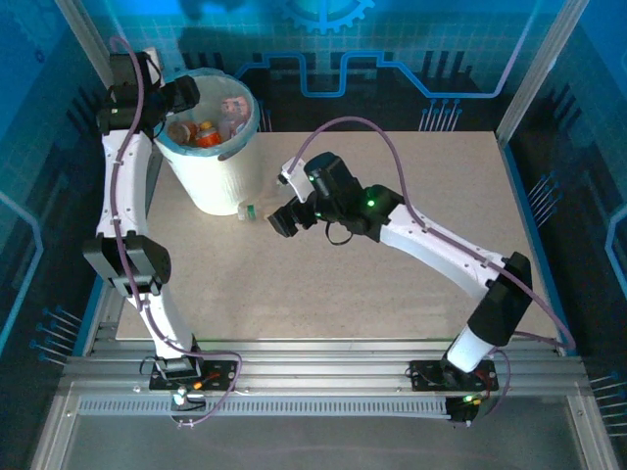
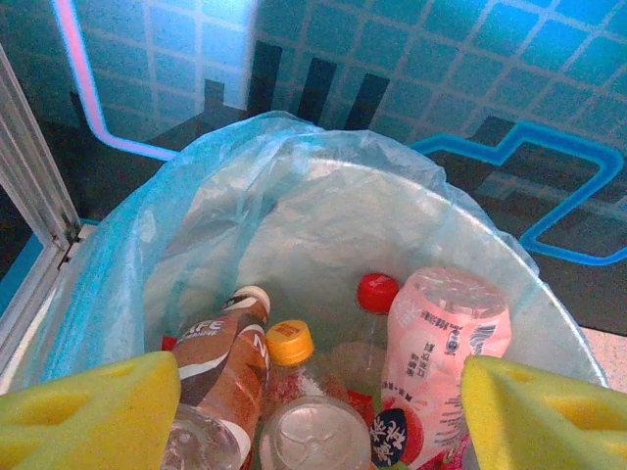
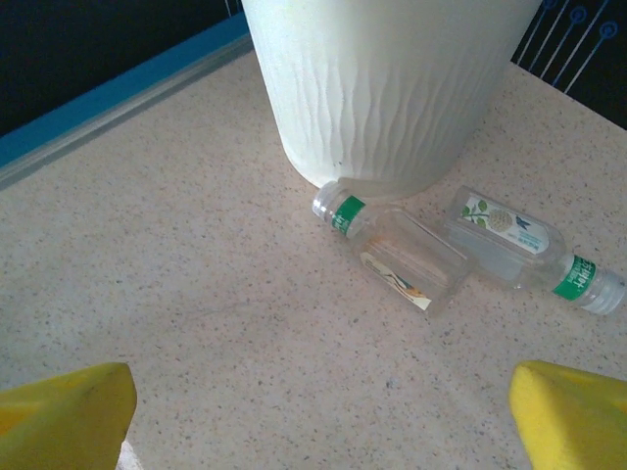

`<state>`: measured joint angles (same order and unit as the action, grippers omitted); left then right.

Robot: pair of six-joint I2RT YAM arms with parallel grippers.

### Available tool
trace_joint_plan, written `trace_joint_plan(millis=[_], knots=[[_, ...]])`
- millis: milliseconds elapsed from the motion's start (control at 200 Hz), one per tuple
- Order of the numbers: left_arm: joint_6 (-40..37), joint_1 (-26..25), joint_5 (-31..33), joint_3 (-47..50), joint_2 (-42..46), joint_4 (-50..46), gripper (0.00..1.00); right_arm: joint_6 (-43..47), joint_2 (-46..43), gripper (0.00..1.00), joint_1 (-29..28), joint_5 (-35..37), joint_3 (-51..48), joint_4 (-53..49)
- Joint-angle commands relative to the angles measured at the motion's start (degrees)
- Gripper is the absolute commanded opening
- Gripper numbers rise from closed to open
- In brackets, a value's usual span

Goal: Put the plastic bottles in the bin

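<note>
The nearer bottle lies at an angle, neck toward the bin, so I need to turn my right gripper in line and lower it astride the bottle's bottom half (image 3: 423, 264).
The white bin (image 1: 211, 181) with its light blue liner stands at the table's far left. Inside it lie several plastic bottles, among them a pink-labelled one (image 2: 441, 352), a brown-labelled one (image 2: 220, 362) and an orange-capped one (image 2: 291, 345). My left gripper (image 2: 313, 421) hangs open just above the bin's mouth (image 1: 184, 95), nothing between its yellow pads. Two clear bottles with green neck bands lie on the table against the bin's base, one nearer (image 3: 397, 250) and one to its right (image 3: 519, 240). My right gripper (image 3: 318, 421) is open and low over the table, a short way from them (image 1: 282, 220).
The bin wall (image 3: 382, 88) rises right behind the two lying bottles. A blue-edged rail (image 3: 118, 93) runs along the table's left side. The speckled tabletop (image 1: 392, 284) stretches bare to the right and front of the bin.
</note>
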<state>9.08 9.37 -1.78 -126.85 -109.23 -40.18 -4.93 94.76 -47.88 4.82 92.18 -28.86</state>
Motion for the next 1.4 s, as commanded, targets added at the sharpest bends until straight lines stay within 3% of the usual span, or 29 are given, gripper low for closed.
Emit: trace_joint_plan(millis=[0,250,460,625,805,1130,1396], knots=[[0.96,-0.5,-1.73,-1.91,4.82,-1.08,0.76,2.3,3.09,0.98,3.24,-2.37,3.4,-2.8],[-1.13,-6.39,-1.69,13.22,18.28,3.36,0.75,13.87,11.39,0.96,8.48,-12.63,6.42,-0.03],[-3.37,-11.69,-12.47,34.67,33.25,12.96,0.76,23.14,21.84,0.92,10.41,-18.6,13.48,0.34],[-0.22,-13.26,-22.11,50.08,42.29,20.78,0.76,27.51,29.9,0.92,10.96,-21.01,19.18,-0.2],[2.08,-13.97,-24.61,63.13,47.45,26.87,0.76,29.51,39.46,0.94,10.95,-20.01,27.54,-3.15],[3.86,-13.93,-20.89,66.22,45.52,26.64,0.77,31.55,52.25,0.96,11.02,-15.43,41.04,-11.14],[3.77,-13.8,-21.38,65.06,45.39,25.33,0.78,33.13,52.29,0.96,10.85,-14.95,39.11,-12.25]])
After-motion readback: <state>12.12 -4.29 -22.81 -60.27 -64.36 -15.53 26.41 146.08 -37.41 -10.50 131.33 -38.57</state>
